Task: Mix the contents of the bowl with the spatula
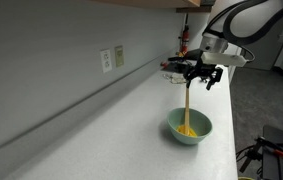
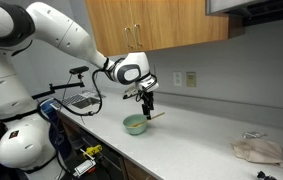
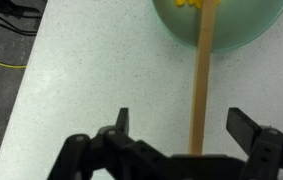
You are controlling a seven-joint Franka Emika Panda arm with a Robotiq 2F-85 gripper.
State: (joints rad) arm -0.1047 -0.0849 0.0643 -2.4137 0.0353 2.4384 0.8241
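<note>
The gripper shifts slightly toward the grey wall next, bringing the wooden spatula's top [image 1: 188,86] [image 3: 197,145] midway between the open fingers.
The pale teal bowl [image 1: 203,133] sits on the white speckled counter, also in the other exterior view [image 2: 135,126] and at the top of the wrist view [image 3: 243,30]. Yellow-orange contents [image 1: 186,130] lie inside it [image 3: 189,4]. The wooden spatula [image 1: 187,104] leans at a low slant with its lower end in the bowl [image 3: 203,80]. My gripper [image 1: 194,76] hovers beside the bowl [image 2: 147,98], over the spatula's handle. Its fingers [image 3: 184,125] are spread wide on either side of the spatula shaft, and neither finger touches it.
The counter runs along a grey wall with outlets [image 1: 106,60] [image 2: 177,78]. A crumpled beige cloth [image 2: 256,150] lies far along the counter. The counter's front edge is close beside the bowl. Wooden cabinets [image 2: 151,25] hang above.
</note>
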